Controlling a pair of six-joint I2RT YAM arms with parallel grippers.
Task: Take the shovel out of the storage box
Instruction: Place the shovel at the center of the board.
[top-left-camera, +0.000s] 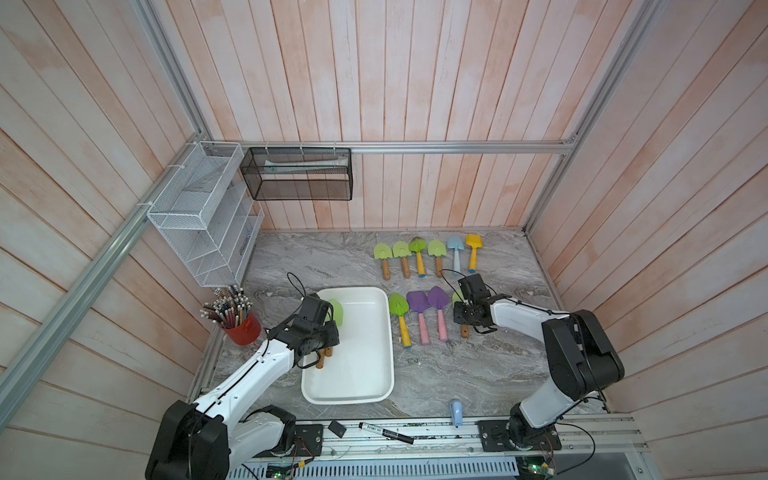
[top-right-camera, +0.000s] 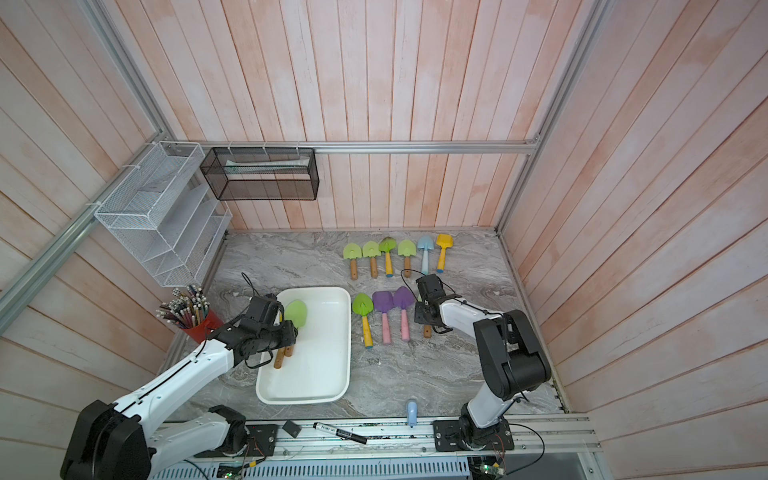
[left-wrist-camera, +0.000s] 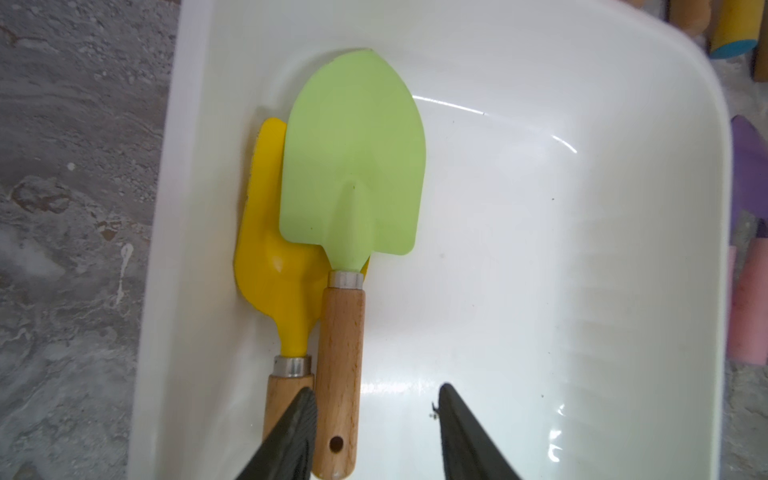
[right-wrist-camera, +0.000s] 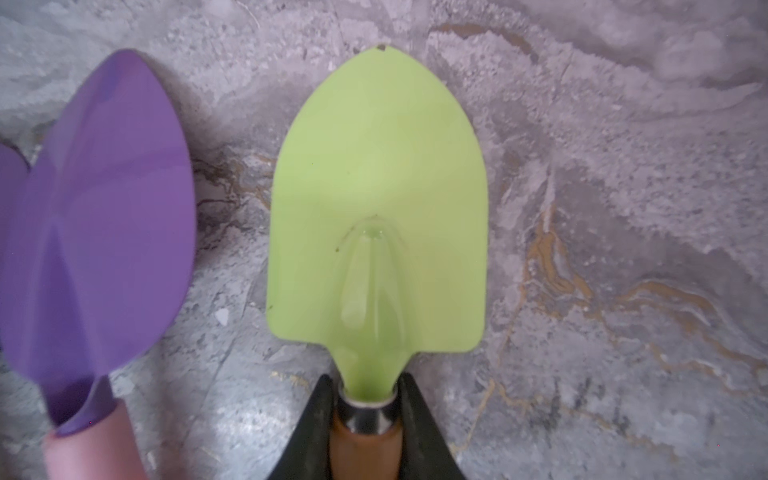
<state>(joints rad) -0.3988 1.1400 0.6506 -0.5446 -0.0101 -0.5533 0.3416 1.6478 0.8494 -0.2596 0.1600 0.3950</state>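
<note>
The left gripper goes down into the box onto the green one's wooden handle (top-left-camera: 328, 351) (left-wrist-camera: 341, 356) next and closes there, as the green shovel lies over the yellow one.
The white storage box (top-left-camera: 349, 400) (top-right-camera: 300, 400) (left-wrist-camera: 166, 216) sits on the marble table, left of centre. Two shovels lie side by side along its left wall. One is a light green shovel (left-wrist-camera: 353, 158) (top-left-camera: 338, 311) (top-right-camera: 296, 311) with a wooden handle, overlapping a yellow shovel (left-wrist-camera: 266, 253). My left gripper (left-wrist-camera: 376, 399) (top-left-camera: 328, 338) hangs open over the box, and the green shovel's handle lies between the fingers, close against one of them. My right gripper (right-wrist-camera: 368, 390) (top-left-camera: 465, 316) is shut on the handle of a second green shovel (right-wrist-camera: 378, 199), low over the table right of the box.
Two rows of coloured shovels (top-left-camera: 428, 253) (top-left-camera: 419, 311) lie on the table right of the box; a purple one (right-wrist-camera: 104, 216) is beside my right gripper. A red cup of pencils (top-left-camera: 243, 330) stands left of the box. A marker (top-left-camera: 386, 432) and a pale blue object (top-left-camera: 456, 411) lie at the front.
</note>
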